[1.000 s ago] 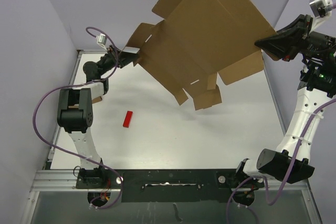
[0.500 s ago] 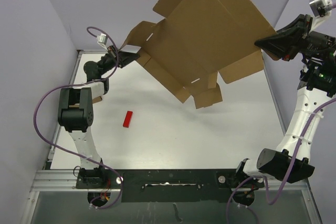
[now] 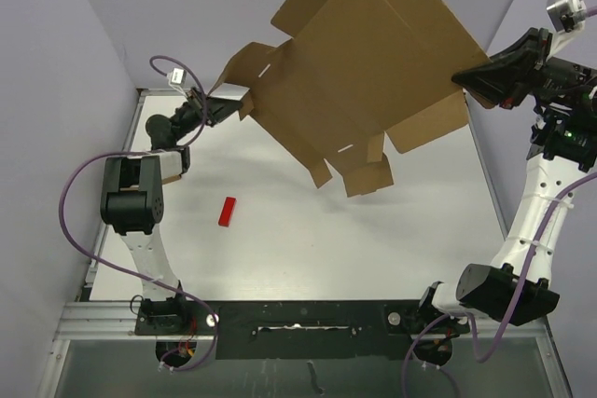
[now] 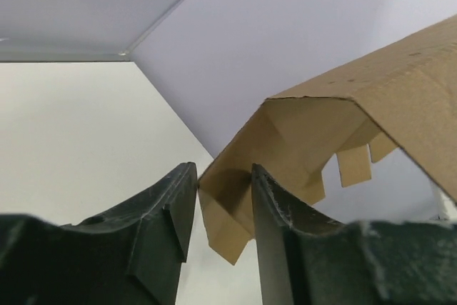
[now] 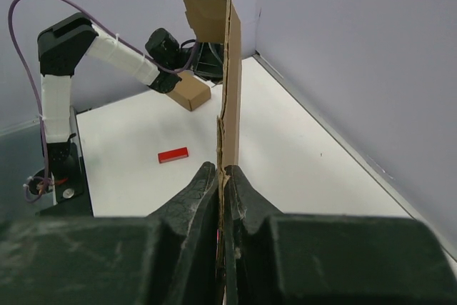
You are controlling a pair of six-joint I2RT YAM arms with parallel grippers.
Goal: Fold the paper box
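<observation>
The paper box stands edge-on between my right gripper's fingers, so they will lower toward the left in the top view and release its pinched edge.
The paper box (image 3: 364,62) is a large flat brown cardboard sheet with flaps, held up in the air over the far half of the table. My right gripper (image 3: 464,78) is shut on its right edge; in the right wrist view the sheet (image 5: 230,69) stands edge-on, pinched between the jaws (image 5: 223,171). My left gripper (image 3: 224,102) is at the box's left flap. In the left wrist view the jaws (image 4: 223,173) stand apart, and a bent corner of that flap (image 4: 235,212) hangs in the gap between them.
A small red block (image 3: 228,212) lies on the white table, left of centre. A much smaller brown cardboard box (image 5: 189,93) sits by the left arm's elbow near the far left corner. Lilac walls close in the back and both sides.
The left gripper has drawn back slightly to the left at the flap, and the box's left flaps have shifted a little. The right gripper keeps its hold unchanged.
</observation>
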